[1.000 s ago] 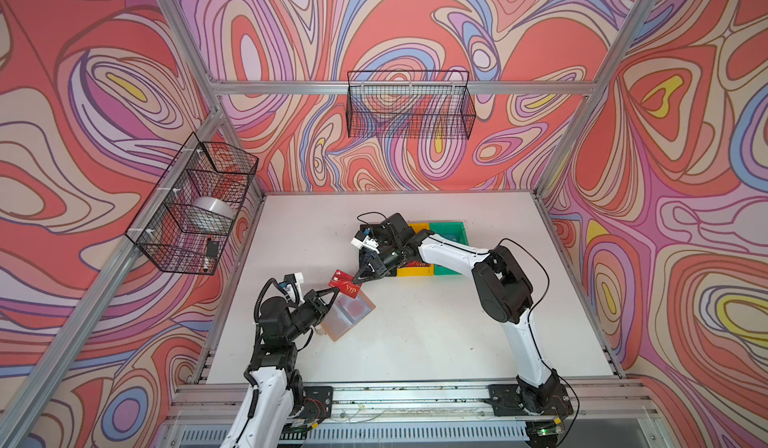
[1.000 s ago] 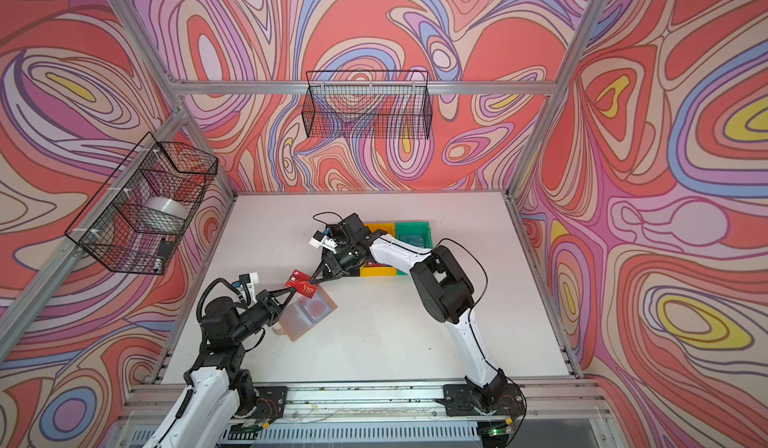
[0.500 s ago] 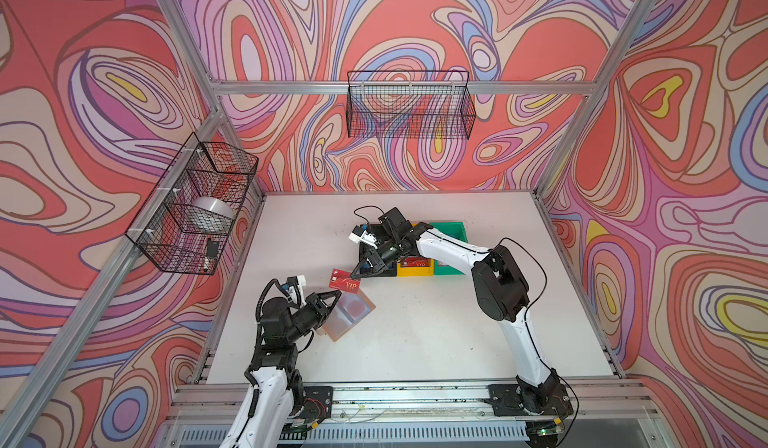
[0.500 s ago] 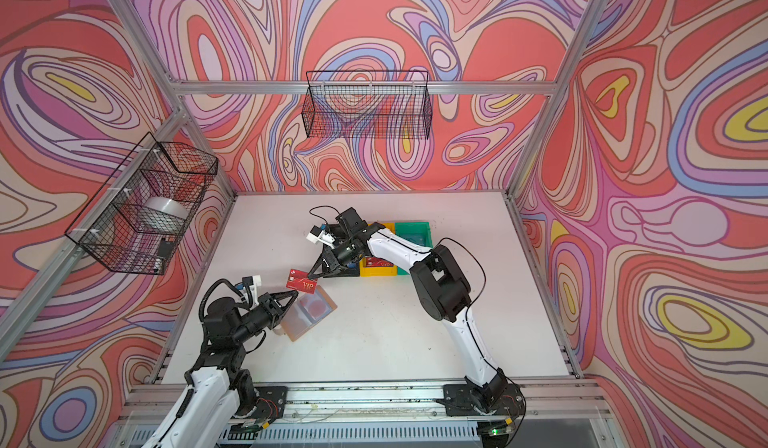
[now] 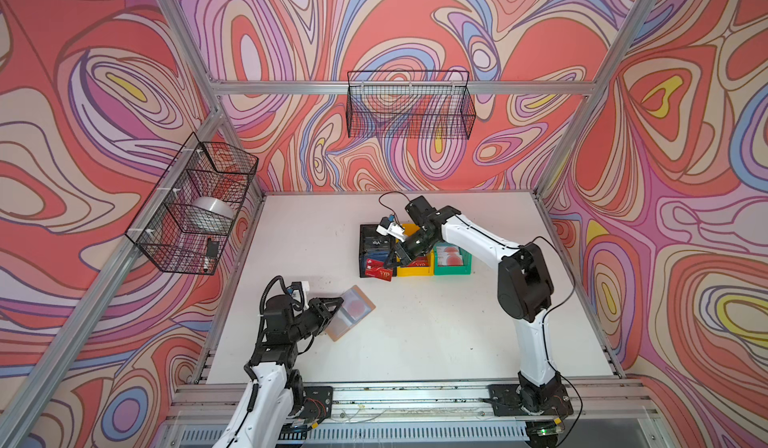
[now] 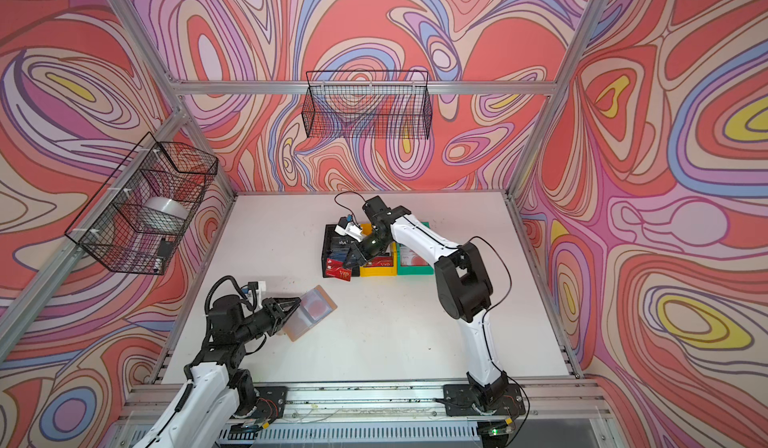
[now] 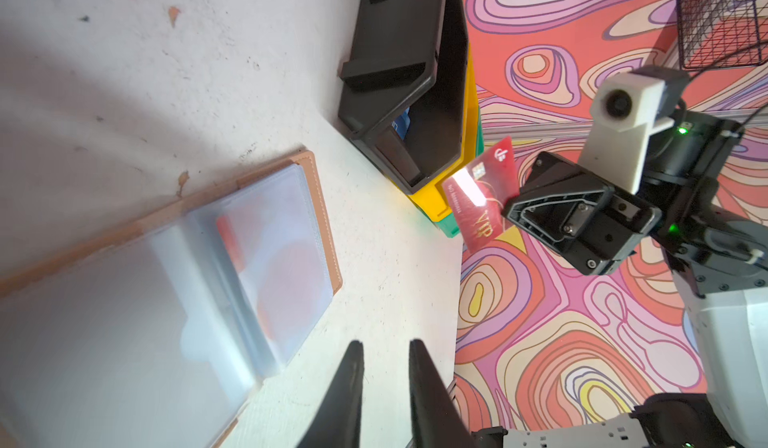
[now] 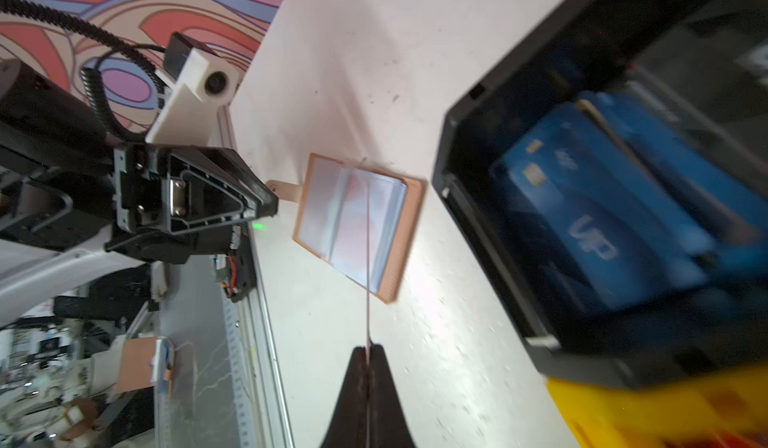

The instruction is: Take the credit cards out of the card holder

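Observation:
The right gripper next moves sideways from the black bin over to the yellow bin's front part [image 5: 417,262] [image 8: 718,438] to release the card. A matching red card lies there.
The tan card holder [image 5: 350,312] [image 6: 311,312] lies open on the table, and a pale card with a red circle [image 7: 291,284] shows through its clear sleeves. My left gripper [image 5: 338,302] [image 7: 386,344] sits at the holder's near-left edge, slightly open with nothing between its fingers. My right gripper [image 5: 390,261] [image 8: 368,348] is shut on a red VIP credit card [image 5: 379,272] [image 7: 482,200], held on edge over the front of the black bin [image 5: 368,234]. Blue VIP cards [image 8: 590,225] lie in that bin.
A yellow bin [image 5: 415,269] and a green bin [image 5: 453,263] stand in a row to the right of the black one, each with cards inside. Wire baskets hang on the left wall [image 5: 195,205] and the back wall [image 5: 409,105].
My right gripper has carried the red card away from the holder, back and right to the black bin. My left gripper has opened a little and let go of the red card.

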### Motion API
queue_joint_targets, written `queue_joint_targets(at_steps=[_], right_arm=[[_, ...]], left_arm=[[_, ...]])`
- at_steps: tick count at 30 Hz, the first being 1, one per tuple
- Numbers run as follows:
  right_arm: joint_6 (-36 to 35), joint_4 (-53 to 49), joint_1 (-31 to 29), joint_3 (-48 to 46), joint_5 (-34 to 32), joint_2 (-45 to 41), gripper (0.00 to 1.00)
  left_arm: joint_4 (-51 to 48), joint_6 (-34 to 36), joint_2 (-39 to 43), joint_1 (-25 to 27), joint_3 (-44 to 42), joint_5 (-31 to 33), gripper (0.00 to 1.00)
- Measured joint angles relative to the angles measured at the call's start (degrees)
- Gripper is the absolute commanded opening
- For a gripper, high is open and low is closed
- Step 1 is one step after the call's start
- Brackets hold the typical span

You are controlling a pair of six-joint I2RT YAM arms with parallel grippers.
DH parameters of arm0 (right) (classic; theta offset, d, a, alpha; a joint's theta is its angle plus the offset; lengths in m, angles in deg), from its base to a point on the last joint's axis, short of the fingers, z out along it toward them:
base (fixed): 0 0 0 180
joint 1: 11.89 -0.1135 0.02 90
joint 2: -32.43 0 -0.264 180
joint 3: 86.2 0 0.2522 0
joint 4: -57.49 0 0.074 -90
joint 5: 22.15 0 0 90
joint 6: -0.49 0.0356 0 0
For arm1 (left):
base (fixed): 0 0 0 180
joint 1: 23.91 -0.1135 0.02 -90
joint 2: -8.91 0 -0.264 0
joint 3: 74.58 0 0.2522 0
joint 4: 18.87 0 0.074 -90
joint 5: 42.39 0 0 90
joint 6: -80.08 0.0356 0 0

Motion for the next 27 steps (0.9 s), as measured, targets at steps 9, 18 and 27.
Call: queue_joint_targets(at_steps=[9, 18, 27], right_arm=[[-16.06, -2.1, 8.44, -0.63, -13.33, -8.33, 0.0], [-30.32, -10.14, 7.67, 3.8, -18.56, 0.04, 0.0], [-33.53, -10.8, 7.67, 6.08, -18.34, 2.19, 0.0]], left_arm=[[-0.96, 1.51, -3.72, 0.0, 1.27, 0.0, 0.24], [-1.01, 1.9, -4.61, 0.0, 1.62, 0.02, 0.24], [-1.36, 1.9, -4.63, 0.0, 1.62, 0.13, 0.24]])
